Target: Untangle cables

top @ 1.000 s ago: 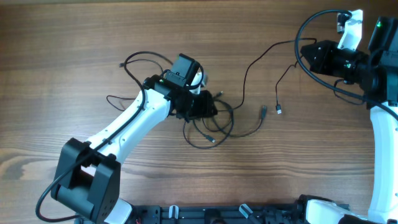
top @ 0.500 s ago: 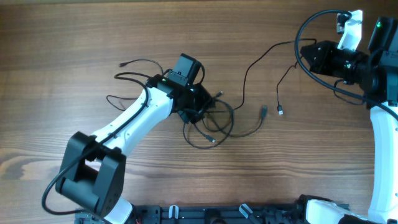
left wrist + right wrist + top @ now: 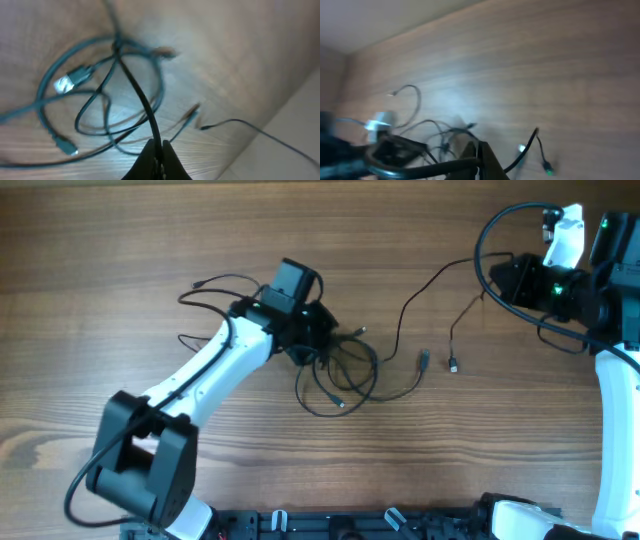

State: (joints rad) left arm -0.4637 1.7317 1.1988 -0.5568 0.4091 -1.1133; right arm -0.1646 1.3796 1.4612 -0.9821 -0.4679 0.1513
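The right gripper pulls to the right in the overhead view next and lets go of its cable over the bare tabletop, since the cable still trails to the tangle.
Several thin black cables [image 3: 345,375] lie tangled in loops at the table's middle, with loose ends at the left [image 3: 205,285] and plug ends at the right [image 3: 452,365]. My left gripper [image 3: 318,340] sits at the tangle's left edge and is shut on one cable strand [image 3: 145,107], which runs up from its fingertips [image 3: 159,150] into the loops. My right gripper [image 3: 497,275] is at the far right, raised, and shut on another cable [image 3: 435,167] that trails left toward the tangle; its fingertips [image 3: 479,152] pinch it.
The wooden table [image 3: 120,240] spreads around the tangle. The left arm [image 3: 200,380] lies across the lower left. The right arm's thicker black wiring [image 3: 490,230] loops near the top right corner.
My left gripper has come down slightly and shut on its strand. My right gripper has shifted slightly right, its cable still hanging slack; its plug end slid a little right.
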